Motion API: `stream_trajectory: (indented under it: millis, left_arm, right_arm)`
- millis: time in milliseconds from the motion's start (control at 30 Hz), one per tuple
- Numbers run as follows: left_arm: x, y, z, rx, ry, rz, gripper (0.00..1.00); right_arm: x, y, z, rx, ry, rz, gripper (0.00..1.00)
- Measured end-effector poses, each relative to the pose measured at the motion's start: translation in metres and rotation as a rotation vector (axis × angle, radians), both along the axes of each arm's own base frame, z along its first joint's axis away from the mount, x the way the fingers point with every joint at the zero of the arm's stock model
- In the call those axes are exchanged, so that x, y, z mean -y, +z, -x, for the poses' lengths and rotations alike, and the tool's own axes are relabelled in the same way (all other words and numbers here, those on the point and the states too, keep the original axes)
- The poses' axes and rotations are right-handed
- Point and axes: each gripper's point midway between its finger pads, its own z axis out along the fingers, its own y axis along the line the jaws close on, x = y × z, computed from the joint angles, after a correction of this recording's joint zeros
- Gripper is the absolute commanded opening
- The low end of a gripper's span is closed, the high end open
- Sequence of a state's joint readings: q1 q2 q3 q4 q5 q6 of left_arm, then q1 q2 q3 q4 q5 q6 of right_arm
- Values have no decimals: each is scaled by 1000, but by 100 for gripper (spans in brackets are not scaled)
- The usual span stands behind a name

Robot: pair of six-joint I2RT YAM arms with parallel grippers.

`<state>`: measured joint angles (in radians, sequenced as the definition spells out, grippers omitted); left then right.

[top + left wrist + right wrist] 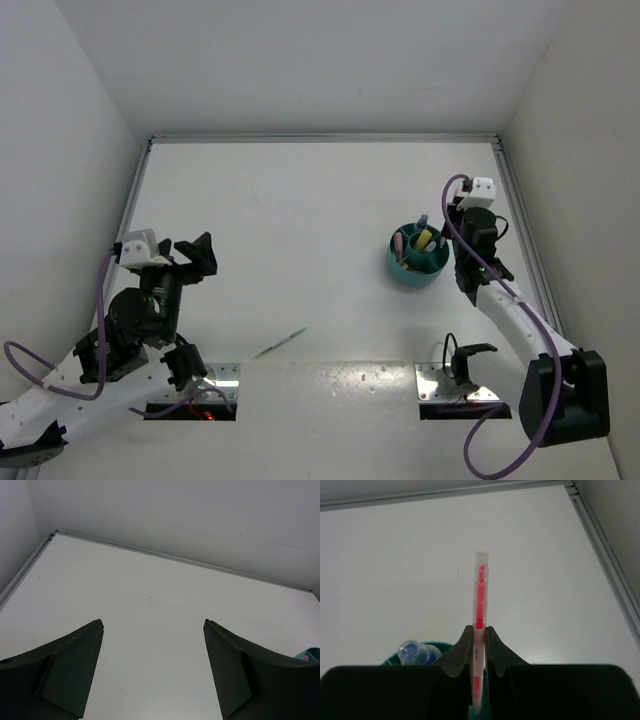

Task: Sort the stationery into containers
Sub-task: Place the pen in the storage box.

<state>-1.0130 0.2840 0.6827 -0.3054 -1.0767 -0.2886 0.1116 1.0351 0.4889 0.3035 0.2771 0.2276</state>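
The thin pink pen in my right gripper has its lower end over the opening of the teal cup, and it needs to move down toward the cup's rim next.
The round teal cup (pixel 418 270) stands right of the table's middle, holding a pink marker (pixel 402 241), a yellow marker (pixel 425 240) and a bluish one (pixel 422 221). My right gripper (pixel 463 222) hovers just right of the cup. In the right wrist view the gripper (pixel 479 628) is shut on a thin pink pen (pixel 480 595), which juts out past the fingertips. Below the fingers show the cup's rim (pixel 392 658) and a clear blue-capped tube (pixel 412 651). A thin green pen (pixel 281 343) lies on the table near the front. My left gripper (pixel 185 255) (pixel 153 623) is raised at the left, open and empty.
White walls close the table in on three sides, with a metal rail (pixel 320 138) along the far edge and another (pixel 607 560) close on the right of the right gripper. A sliver of the cup (pixel 311 655) shows at the edge of the left wrist view.
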Motion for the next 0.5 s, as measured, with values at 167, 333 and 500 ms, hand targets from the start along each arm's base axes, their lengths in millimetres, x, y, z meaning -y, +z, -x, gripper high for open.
stream_trajectory:
  millis: [167,333,500]
  left_arm:
    - [0,0,0,0,0,0,87]
    - [0,0,0,0,0,0,87]
    - [0,0,0,0,0,0,87]
  right_arm:
    - [1,-22,2,-56,3,-30,0]
    - [3,-30,2,-77,2,-68,0]
    - [4,-36,3,-100,15,-104,4]
